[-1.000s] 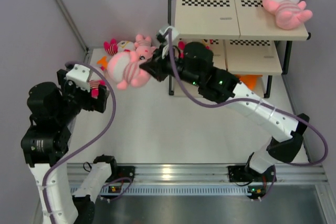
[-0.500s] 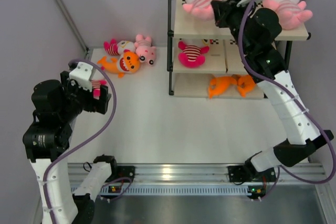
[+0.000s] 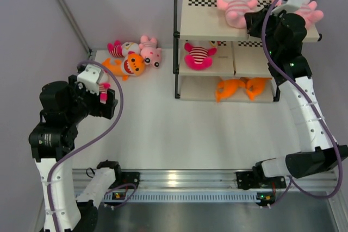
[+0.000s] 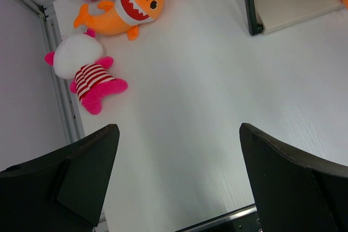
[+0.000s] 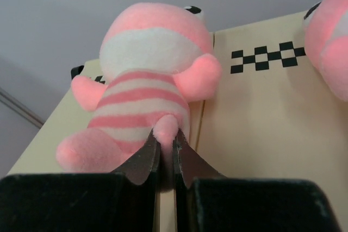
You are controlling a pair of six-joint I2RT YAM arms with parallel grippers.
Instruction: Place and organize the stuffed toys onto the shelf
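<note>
The large pale pink toy's body is already over the front of the shelf's top board, so next my right gripper needs to stay there and open to release the toy's lower nub.
My right gripper is shut on a lower nub of a large pale pink toy, which is over the top board of the shelf. I cannot tell if it rests there. A second pale pink toy lies at the top right, partly behind the arm. A hot-pink toy is on the middle tier. Orange fish lie on the bottom tier. My left gripper hangs open and holds nothing, near a hot-pink striped toy.
At the table's back left lie an orange fish, another hot-pink toy and a small pink toy. The shelf's black front post stands between them and the tiers. Grey walls close in the back and left.
My right arm carried the pale pink toy from above the table pile to the top board, then moved it rightward along the board. The left arm shifted slightly and stayed open.
</note>
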